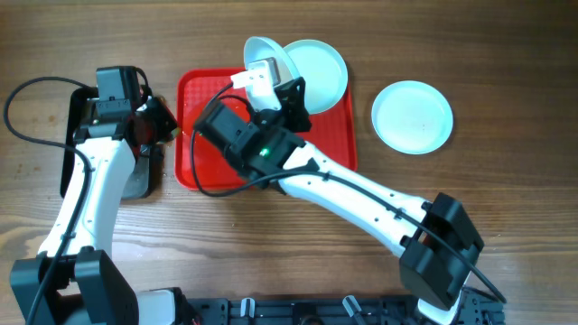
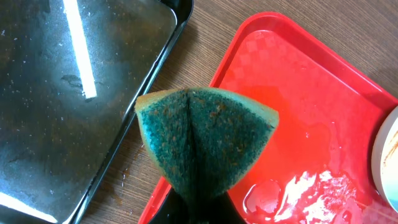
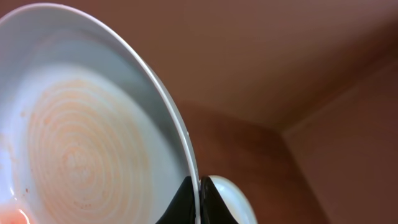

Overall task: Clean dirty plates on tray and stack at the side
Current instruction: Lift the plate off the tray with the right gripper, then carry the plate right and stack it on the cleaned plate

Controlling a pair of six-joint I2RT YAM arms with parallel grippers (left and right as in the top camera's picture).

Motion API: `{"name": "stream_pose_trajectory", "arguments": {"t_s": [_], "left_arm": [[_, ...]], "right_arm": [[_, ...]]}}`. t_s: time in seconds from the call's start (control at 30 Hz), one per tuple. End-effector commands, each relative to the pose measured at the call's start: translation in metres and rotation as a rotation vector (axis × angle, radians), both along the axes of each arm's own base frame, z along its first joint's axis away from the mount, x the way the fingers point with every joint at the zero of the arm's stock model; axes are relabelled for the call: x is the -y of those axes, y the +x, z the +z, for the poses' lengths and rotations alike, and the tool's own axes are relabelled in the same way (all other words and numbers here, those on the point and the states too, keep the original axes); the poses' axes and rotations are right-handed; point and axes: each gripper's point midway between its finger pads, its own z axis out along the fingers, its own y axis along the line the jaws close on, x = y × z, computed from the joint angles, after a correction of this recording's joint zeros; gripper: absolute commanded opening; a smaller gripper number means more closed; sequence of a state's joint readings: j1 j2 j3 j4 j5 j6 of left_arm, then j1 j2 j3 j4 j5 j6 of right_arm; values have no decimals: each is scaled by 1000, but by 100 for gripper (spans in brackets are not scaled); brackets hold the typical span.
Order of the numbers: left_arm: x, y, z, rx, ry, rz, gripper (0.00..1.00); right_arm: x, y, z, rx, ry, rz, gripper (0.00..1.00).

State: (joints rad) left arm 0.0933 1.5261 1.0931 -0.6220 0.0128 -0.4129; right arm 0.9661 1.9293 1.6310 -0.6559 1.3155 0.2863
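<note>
I should move my right gripper to the right in the overhead view, then down over the plate lying outside the tray (image 1: 412,116), because the plate is clear for stacking.
My right gripper (image 1: 260,76) (image 3: 199,202) is shut on the rim of a pale plate (image 1: 264,50) and holds it tilted on edge above the far part of the red tray (image 1: 203,167). In the right wrist view that plate (image 3: 81,137) has faint orange-brown rings. A second plate (image 1: 321,70) (image 3: 231,200) rests over the tray's far right corner. A third plate (image 1: 413,116) lies on the table to the right. My left gripper (image 1: 161,122) (image 2: 205,210) is shut on a folded green sponge (image 2: 205,140) over the tray's left edge (image 2: 292,106).
A smaller black metal tray (image 1: 70,135) (image 2: 62,93) with a shiny wet bottom lies left of the red tray. The red tray's floor is wet with puddles (image 2: 267,196). A plate's rim (image 2: 384,163) shows at the right edge of the left wrist view.
</note>
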Motion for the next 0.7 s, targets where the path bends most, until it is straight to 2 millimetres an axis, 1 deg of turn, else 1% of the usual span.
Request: {"name": "stream_pose_trajectory", "arguments": {"t_s": [0.0,0.07,0.1,0.23,0.27,0.33,0.37,0.43,0.47,0.53,0.57,0.6,0.67], "left_arm": [[-3,2,3,10,21,-5,4],[-3,2,3,10,21,-5,4],[-3,2,3,10,21,-5,4],[-3,1,3,9,21,-5,4],[-3,1,3,9,21,-5,4],[-3,1,3,9,21,-5,4],[-3,1,3,9,21,-5,4],[-3,1,3,9,21,-5,4],[-3,1,3,9,21,-5,4],[-3,1,3,9,21,-5,4],[-3,1,3,9,21,-5,4],[-3,1,3,9,21,-5,4],[-3,1,3,9,21,-5,4]], "right_arm": [[5,-10,33,99,-74,-52,4],[4,-9,32,101,-56,-48,4],[1,-8,28,82,-45,-30,4],[-19,3,-18,-158,57,141,4],[-21,5,-33,-242,100,183,4],[-16,8,-50,-340,188,202,4],[-10,10,-61,-411,259,208,4],[2,16,-73,-525,379,224,4],[9,20,-77,-571,442,233,5],[28,30,-81,-644,573,237,4],[41,36,-81,-672,644,232,4],[63,43,-81,-701,735,214,4],[102,54,-83,-723,844,161,4]]}}
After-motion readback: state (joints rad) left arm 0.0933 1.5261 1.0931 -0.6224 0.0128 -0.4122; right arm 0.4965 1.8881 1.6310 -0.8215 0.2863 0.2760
